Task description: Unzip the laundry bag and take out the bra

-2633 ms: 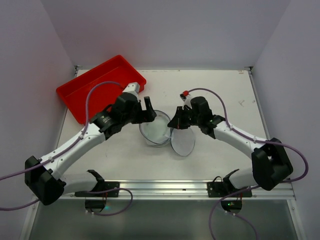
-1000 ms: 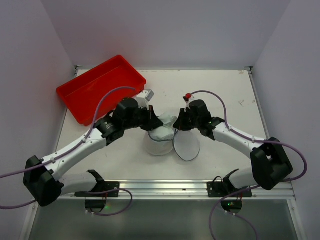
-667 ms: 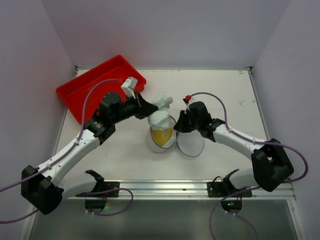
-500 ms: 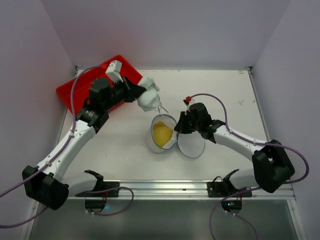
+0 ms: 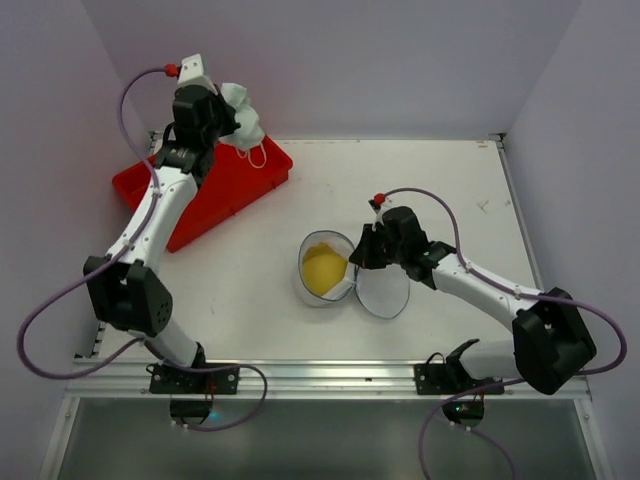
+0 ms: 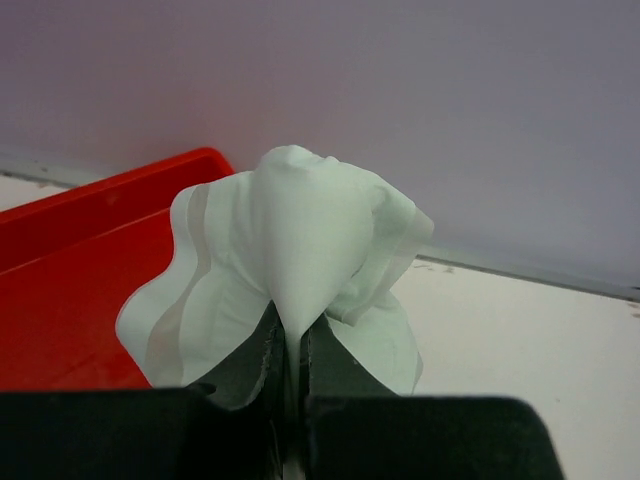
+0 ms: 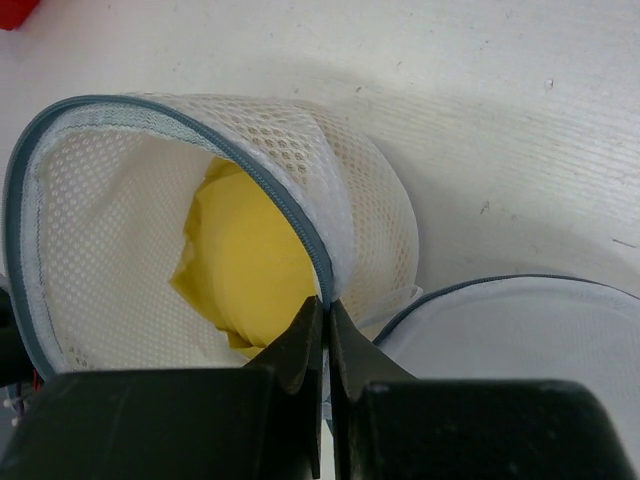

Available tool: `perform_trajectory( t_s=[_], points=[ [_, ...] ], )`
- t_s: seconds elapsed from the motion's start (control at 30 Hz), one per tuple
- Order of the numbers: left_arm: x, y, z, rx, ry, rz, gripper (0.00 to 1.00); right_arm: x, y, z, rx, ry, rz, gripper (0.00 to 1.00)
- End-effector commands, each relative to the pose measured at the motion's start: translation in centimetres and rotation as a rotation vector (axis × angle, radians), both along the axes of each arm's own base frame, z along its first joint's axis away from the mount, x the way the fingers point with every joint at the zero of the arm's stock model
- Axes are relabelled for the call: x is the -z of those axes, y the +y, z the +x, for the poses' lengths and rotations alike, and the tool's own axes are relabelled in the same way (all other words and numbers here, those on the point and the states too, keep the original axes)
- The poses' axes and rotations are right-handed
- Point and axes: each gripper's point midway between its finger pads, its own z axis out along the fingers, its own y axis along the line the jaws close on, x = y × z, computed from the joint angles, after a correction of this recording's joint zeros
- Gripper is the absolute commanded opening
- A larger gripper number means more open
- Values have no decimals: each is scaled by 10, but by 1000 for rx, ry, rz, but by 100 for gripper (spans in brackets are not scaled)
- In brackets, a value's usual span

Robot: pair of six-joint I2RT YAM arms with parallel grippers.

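The bra's fold comes down into the red tray with my left gripper next and is released inside the tray's rim, since the tray's bottom lies empty below the gripper.
The laundry bag stands open in the middle of the table, its round lid flapped down to its right. My right gripper is shut on the bag's blue-grey zip rim; in its wrist view the jaws pinch that trim. Inside the bag lies a yellow cloth. The pale white bra hangs bunched in my left gripper, raised high over the back of the red tray. In the left wrist view the jaws are shut on a fold of the bra.
The red rectangular tray sits at the back left corner, under the left gripper; its rim shows in the left wrist view. White walls close the table at back and sides. The lid lies flat next to the right gripper.
The left arm pulled the bra out of the bag and swung it up and left over the red tray. A yellow cloth now shows inside. The right gripper kept its hold on the rim.
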Motion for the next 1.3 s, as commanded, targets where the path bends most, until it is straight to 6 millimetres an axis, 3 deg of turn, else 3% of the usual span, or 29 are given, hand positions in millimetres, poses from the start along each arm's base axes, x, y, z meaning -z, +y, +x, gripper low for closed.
perform_trajectory(
  t_s=[0.0, 0.03, 0.1, 0.13, 0.2, 0.23, 0.3, 0.33, 0.4, 0.43, 0.53, 0.57, 0.6, 0.63, 0.67, 0.7, 0.77, 0.8, 0.87, 0.9, 0.93, 0.97, 1.0, 1.03, 1.07, 1.1, 1.17, 1.23, 1.27],
  points=[
    [43, 40, 41, -124, 93, 105, 2, -24, 8, -2, -46, -49, 52, 0],
    [71, 47, 57, -134, 143, 113, 2, -24, 8, -2, -48, -46, 54, 0],
    [83, 60, 74, -156, 160, 114, 2, -23, 10, -4, -60, -41, 55, 0],
    [114, 64, 86, -163, 216, 124, 2, -22, 11, -4, -67, -38, 54, 0],
    [129, 71, 102, -161, 237, 126, 3, -21, 11, -5, -73, -36, 51, 0],
    [166, 78, 111, -163, 308, 133, 3, -18, 10, -5, -74, -30, 42, 0],
    [181, 77, 124, -131, 327, 129, 4, -16, 10, -5, -80, -22, 31, 0],
    [214, 79, 129, -120, 387, 135, 7, -16, 10, -5, -79, -23, 31, 0],
    [222, 77, 138, -98, 401, 140, 25, -14, 10, -4, -76, -17, 28, 0],
    [241, 77, 137, -89, 451, 142, 29, -14, 10, -3, -75, -17, 27, 0],
    [224, 75, 133, -82, 442, 122, 51, -15, 11, 1, -68, -22, 23, 0],
    [225, 74, 127, -77, 451, 114, 67, -15, 12, 2, -69, -23, 22, 0],
    [217, 73, 122, -75, 441, 106, 74, -16, 12, 3, -70, -27, 20, 0],
    [190, 72, 115, -76, 406, 96, 80, -16, 12, 3, -70, -28, 18, 0],
    [191, 72, 106, -80, 421, 85, 90, -18, 13, 5, -72, -35, 16, 0],
    [164, 69, 97, -71, 384, 74, 92, -17, 12, 6, -72, -33, 9, 0],
    [157, 67, 76, -73, 413, 48, 96, -20, 13, 8, -74, -43, 0, 0],
    [130, 61, 63, -61, 375, 33, 96, -19, 12, 9, -73, -43, -3, 0],
    [129, 46, 35, -26, 412, -2, 97, -25, 14, 13, -73, -55, -2, 0],
    [100, 20, 14, 51, 364, -16, 97, -25, 13, 15, -67, -53, -11, 0],
    [94, 6, -1, 89, 360, -19, 97, -29, 14, 18, -63, -63, -10, 0],
    [105, -9, -19, 119, 391, -16, 97, -31, 14, 19, -61, -67, -12, 0],
    [84, -44, -47, 203, 348, -8, 96, -32, 14, 19, -62, -66, -16, 0],
    [82, -61, -62, 249, 342, -6, 94, -35, 14, 22, -59, -74, -16, 0],
    [97, -81, -82, 301, 383, -13, 93, -36, 14, 22, -61, -75, -17, 0],
    [89, -114, -112, 393, 371, -22, 91, -37, 14, 23, -58, -80, -18, 0],
    [109, -156, -156, 501, 427, -23, 85, -41, 14, 25, -56, -95, -18, 0],
    [125, -176, -186, 550, 464, -16, 77, -42, 14, 26, -54, -102, -20, 0],
    [130, -198, -208, 617, 479, -19, 75, -42, 15, 27, -53, -107, -17, 0]
  ],
)
